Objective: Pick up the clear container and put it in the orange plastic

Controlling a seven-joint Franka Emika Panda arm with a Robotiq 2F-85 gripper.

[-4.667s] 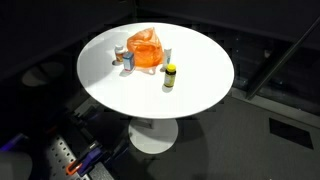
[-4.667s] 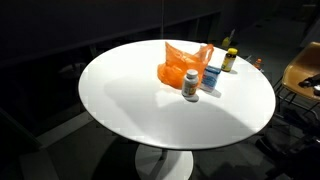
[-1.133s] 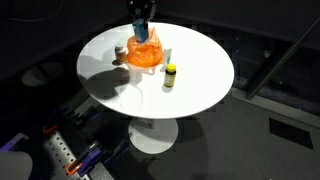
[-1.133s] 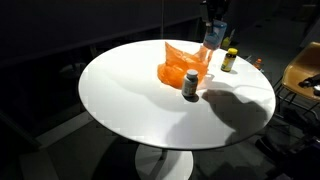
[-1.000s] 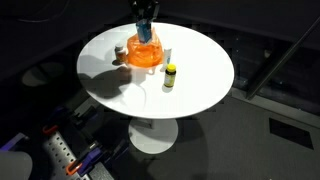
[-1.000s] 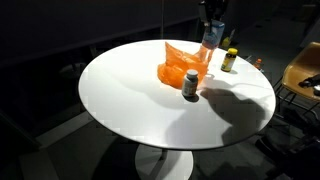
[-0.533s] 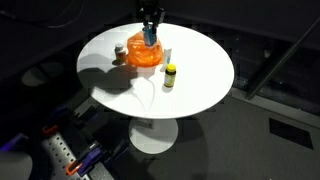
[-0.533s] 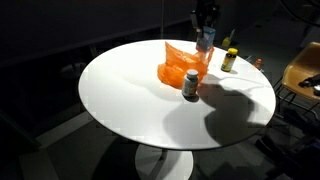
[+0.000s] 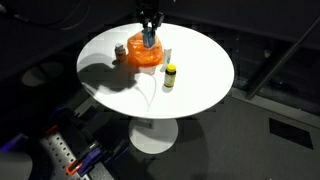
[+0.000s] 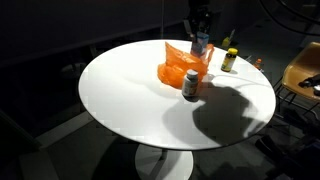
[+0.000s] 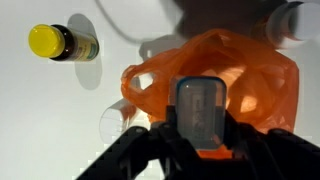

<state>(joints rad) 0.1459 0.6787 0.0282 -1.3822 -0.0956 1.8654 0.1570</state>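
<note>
The clear container's lower end is already over the bag's opening, so I need to lower my gripper toward the orange bag (image 10: pixel 187 67) (image 11: pixel 240 85) next, then let go of the container inside.
My gripper (image 9: pixel 149 31) (image 10: pixel 199 36) hangs over the orange plastic bag (image 9: pixel 143 56) (image 10: pixel 178 68) on the white round table (image 9: pixel 200 75) (image 10: pixel 130 95). It is shut on the clear container (image 9: pixel 148 39) (image 10: pixel 200 46), a see-through box with a bluish top. In the wrist view the container (image 11: pixel 203 108) sits upright between the dark fingers (image 11: pixel 164 132) of my gripper (image 11: pixel 203 138). The crumpled orange bag (image 11: pixel 255 80) lies right beneath it, with the container's lower end over the bag's opening.
A yellow-capped bottle (image 9: pixel 170 76) (image 10: pixel 229 60) (image 11: pixel 62 42) stands beside the bag. A dark bottle with a white cap (image 9: pixel 120 51) (image 10: pixel 190 85) (image 11: pixel 290 20) stands on the bag's other side. A small pale clear item (image 11: pixel 115 122) sits against the bag. A chair (image 10: pixel 305 75) stands beyond the table.
My gripper has carried the clear container sideways from the bag's edge to above its middle and a little lower. The bottles and the bag have stayed put.
</note>
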